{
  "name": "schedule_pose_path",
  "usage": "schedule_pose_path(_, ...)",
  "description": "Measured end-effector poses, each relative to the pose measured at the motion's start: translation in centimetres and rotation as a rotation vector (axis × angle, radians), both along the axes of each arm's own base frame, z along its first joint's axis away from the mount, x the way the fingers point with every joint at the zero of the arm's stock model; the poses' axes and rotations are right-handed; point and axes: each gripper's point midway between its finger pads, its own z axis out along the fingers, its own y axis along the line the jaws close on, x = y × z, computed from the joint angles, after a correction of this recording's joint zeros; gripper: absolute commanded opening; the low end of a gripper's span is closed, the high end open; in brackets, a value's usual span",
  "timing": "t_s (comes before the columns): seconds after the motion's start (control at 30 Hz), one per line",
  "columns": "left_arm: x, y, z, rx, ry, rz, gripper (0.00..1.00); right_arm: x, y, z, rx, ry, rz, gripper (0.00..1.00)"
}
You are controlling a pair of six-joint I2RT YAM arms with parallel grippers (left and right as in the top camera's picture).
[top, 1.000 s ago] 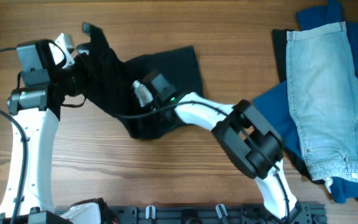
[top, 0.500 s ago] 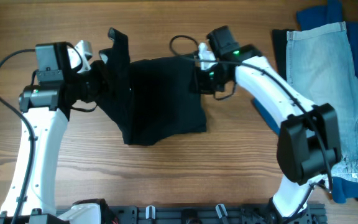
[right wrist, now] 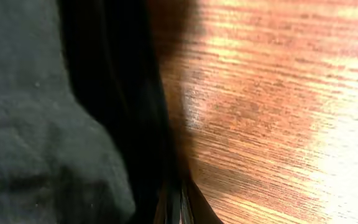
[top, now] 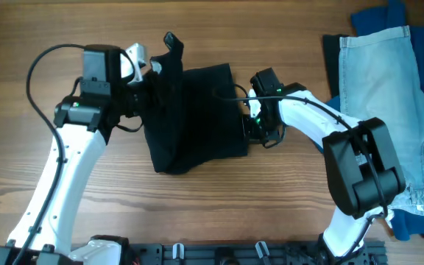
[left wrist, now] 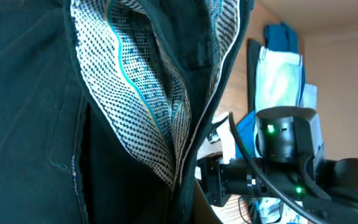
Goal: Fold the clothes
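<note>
The left gripper moves across the black garment toward my right gripper next and will open to drop the held edge onto the cloth, because the held edge still stands off the table.
A black garment lies bunched in the middle of the wooden table. My left gripper is at its upper left edge, shut on the cloth and holding that edge up off the table. In the left wrist view the garment's dotted inner lining and teal piping fill the middle of the frame, and the fingertips show at the bottom edge. My right gripper is at the garment's right edge, low on the table. In the right wrist view its fingertips are pressed together on the black cloth.
A pile of clothes lies at the right: light blue denim shorts on top of dark blue garments. The right arm shows in the left wrist view. Bare wood lies in front of the garment.
My left gripper has moved right with the lifted edge, so the garment is narrower. My right gripper has moved from the garment's middle out to its right edge.
</note>
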Motion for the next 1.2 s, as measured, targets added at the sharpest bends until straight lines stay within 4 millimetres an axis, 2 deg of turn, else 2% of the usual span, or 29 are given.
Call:
schedule_pose_path(0.17, 0.3, -2.2, -2.1, 0.004, 0.051, -0.039, 0.04, -0.1, 0.4, 0.0, 0.003, -0.006, 0.008, 0.09)
schedule_pose_path(0.3, 1.0, -4.8, -3.6, -0.002, 0.052, -0.083, 0.04, -0.1, 0.4, 0.0, 0.003, -0.005, 0.008, 0.08)
schedule_pose_path(0.33, 1.1, -5.4, -3.7, -0.006, 0.046, -0.094, 0.11, 0.0, 0.4, 0.0, 0.003, -0.006, 0.008, 0.07)
schedule_pose_path(0.37, 1.2, -5.8, -3.7, -0.009, 0.037, -0.100, 0.43, -0.1, 0.4, 0.0, 0.002, -0.004, 0.008, 0.04)
schedule_pose_path(0.4, 1.4, -6.6, -3.6, -0.015, 0.016, -0.117, 0.50, -0.1, 0.4, 0.0, 0.002, -0.003, 0.008, 0.04)
schedule_pose_path(0.47, 1.5, -7.4, -3.2, -0.024, -0.006, -0.131, 0.50, -0.3, 0.3, 0.0, -0.002, 0.006, 0.006, 0.04)
schedule_pose_path(0.53, 1.5, -7.7, -3.1, -0.029, -0.007, -0.132, 0.54, -0.5, 0.3, 0.0, -0.004, 0.012, 0.007, 0.04)
schedule_pose_path(0.6, 1.7, -7.3, -3.1, -0.031, -0.006, -0.122, 0.54, -1.2, -0.3, 0.0, -0.021, 0.051, -0.001, 0.04)
schedule_pose_path(0.67, 2.6, -6.0, -2.8, -0.038, -0.016, -0.089, 0.50, -1.3, -1.7, 0.8, -0.063, 0.093, -0.040, 0.04)
schedule_pose_path(0.73, 4.3, -4.1, -2.2, -0.047, -0.056, -0.034, 0.47, 0.2, -3.8, 2.5, -0.108, 0.083, -0.102, 0.05)
schedule_pose_path(0.8, 6.6, -1.1, -1.2, -0.037, -0.131, 0.051, 0.49, 3.8, -5.8, 6.1, -0.103, -0.030, -0.185, 0.06)
schedule_pose_path(0.83, 7.6, 0.2, -0.9, -0.015, -0.164, 0.091, 0.51, 5.7, -6.5, 8.8, -0.079, -0.113, -0.219, 0.09)
schedule_pose_path(0.87, 9.1, 2.1, -0.3, 0.036, -0.232, 0.146, 0.52, 7.6, -6.8, 12.6, -0.035, -0.230, -0.234, 0.10)
schedule_pose_path(0.9, 9.7, 2.8, -0.2, 0.070, -0.263, 0.163, 0.53, 8.5, -6.4, 15.1, 0.007, -0.309, -0.227, 0.10)
schedule_pose_path(0.93, 10.2, 3.1, -0.2, 0.091, -0.286, 0.167, 0.53, 9.0, -5.9, 16.8, 0.043, -0.359, -0.215, 0.10)
schedule_pose_path(0.97, 11.0, 3.3, -0.4, 0.114, -0.311, 0.170, 0.53, 9.1, -4.7, 19.2, 0.101, -0.421, -0.185, 0.09)
schedule_pose_path(1.0, 12.0, 3.6, -1.9, 0.154, -0.316, 0.168, 0.53, 8.7, -3.3, 20.7, 0.155, -0.449, -0.142, 0.09)
schedule_pose_path(1.03, 12.3, 3.7, -2.7, 0.165, -0.306, 0.169, 0.53, 8.3, -2.3, 20.8, 0.182, -0.445, -0.109, 0.09)
schedule_pose_path(1.13, 14.1, 3.9, -7.6, 0.203, -0.265, 0.162, 0.55, 7.3, 1.3, 19.0, 0.223, -0.386, -0.021, 0.09)
schedule_pose_path(1.17, 14.3, 3.9, -9.4, 0.214, -0.236, 0.159, 0.56, 6.6, 2.9, 17.3, 0.226, -0.338, 0.018, 0.09)
schedule_pose_path(1.2, 14.3, 4.0, -12.2, 0.229, -0.181, 0.152, 0.56, 6.0, 3.7, 16.1, 0.226, -0.305, 0.038, 0.09)
